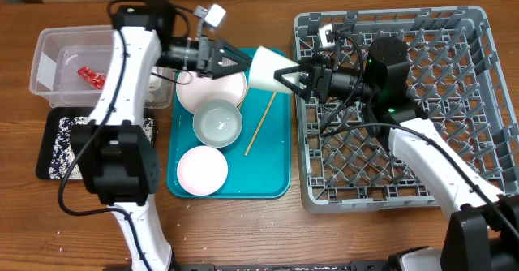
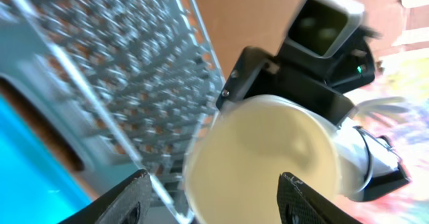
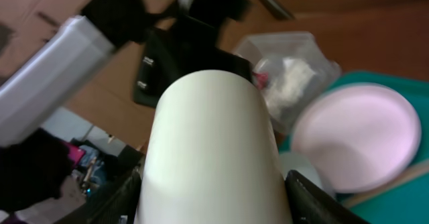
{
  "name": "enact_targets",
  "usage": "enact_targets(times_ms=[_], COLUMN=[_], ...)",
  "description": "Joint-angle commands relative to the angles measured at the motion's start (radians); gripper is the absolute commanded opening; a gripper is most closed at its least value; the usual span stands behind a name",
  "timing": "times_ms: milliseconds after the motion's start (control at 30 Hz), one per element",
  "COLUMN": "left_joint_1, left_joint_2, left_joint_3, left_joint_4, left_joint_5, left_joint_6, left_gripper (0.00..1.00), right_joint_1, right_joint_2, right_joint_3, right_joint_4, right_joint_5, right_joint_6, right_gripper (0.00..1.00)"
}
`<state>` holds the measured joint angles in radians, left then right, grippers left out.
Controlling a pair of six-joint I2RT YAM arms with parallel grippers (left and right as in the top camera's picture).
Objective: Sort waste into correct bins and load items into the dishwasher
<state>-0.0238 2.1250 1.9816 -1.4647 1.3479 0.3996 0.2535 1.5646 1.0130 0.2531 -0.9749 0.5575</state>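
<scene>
My right gripper should next draw back, tip downward, lower and release the cup (image 1: 266, 70), because the rack's empty near corner (image 1: 328, 180) beside the tray is below and back from the gripper.
A small white cup (image 1: 266, 70) hangs over the teal tray's top right corner, between my two grippers. My right gripper (image 1: 285, 78) is shut on its base end; the cup (image 3: 214, 143) fills the space between its fingers (image 3: 214, 180). My left gripper (image 1: 237, 62) is open just left of the cup. In the left wrist view the cup's mouth (image 2: 268, 157) sits ahead of the spread fingers (image 2: 214, 180), which do not touch it. The grey dish rack (image 1: 454, 27) stands at the right. The clear tub (image 1: 49, 60) holds a red wrapper (image 1: 91, 76).
The teal tray (image 1: 276, 182) holds a white plate (image 1: 203, 94), a grey-green bowl (image 1: 217, 123), a pinkish plate (image 1: 203, 169) and a chopstick (image 1: 258, 125). The black tray (image 1: 49, 153) with white grains lies front left, below the tub.
</scene>
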Motion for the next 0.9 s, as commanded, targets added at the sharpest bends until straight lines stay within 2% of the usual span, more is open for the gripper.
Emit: enact_targets(times_ms=[0, 133, 167, 300, 333, 367, 433, 633, 733, 867], left_joint_1=[0.067, 0.118, 0.148, 0.212, 0.228, 0.262, 0.302, 0.332, 0.314, 0.303], left_joint_2=[-0.014, -0.014, -0.014, -0.014, -0.014, -0.014, -0.014, -0.014, -0.014, -0.014], left_joint_3=[0.012, 0.012, 0.012, 0.013, 0.013, 0.02, 0.034, 0.043, 0.043, 0.043], left_joint_4=[0.047, 0.153, 0.227, 0.363, 0.38, 0.392, 0.378, 0.353, 0.348, 0.347], left_joint_5=[-0.078, -0.149, -0.165, -0.246, -0.27, -0.337, -0.448, -0.811, -0.953, -1.05], left_joint_6=[-0.02, -0.138, -0.209, -0.367, -0.387, -0.401, -0.401, -0.401, -0.4, -0.4], left_gripper=[0.65, 0.66, 0.66, 0.6, 0.59, 0.57, 0.55, 0.59, 0.64, 0.73], right_joint_1=[-0.014, -0.011, -0.003, 0.032, 0.044, 0.085, 0.145, 0.23, 0.232, 0.232], right_joint_2=[-0.011, -0.089, -0.145, -0.275, -0.29, -0.32, -0.327, -0.325, -0.317, -0.29], right_joint_3=[0.008, 0.015, 0.029, 0.107, 0.123, 0.163, 0.195, 0.198, 0.198, 0.195], right_joint_4=[-0.088, -0.322, -0.464, -0.824, -0.882, -1.029, -1.191, -1.467, -1.533, -1.547], right_joint_5=[0.104, 0.269, 0.379, 0.629, 0.671, 0.777, 0.872, 0.916, 0.933, 0.937], right_joint_6=[-0.034, -0.034, -0.034, -0.034, -0.034, -0.034, -0.021, 0.034, 0.054, 0.054], right_gripper=[0.52, 0.53, 0.53, 0.53, 0.53, 0.53, 0.54, 0.57, 0.57, 0.57])
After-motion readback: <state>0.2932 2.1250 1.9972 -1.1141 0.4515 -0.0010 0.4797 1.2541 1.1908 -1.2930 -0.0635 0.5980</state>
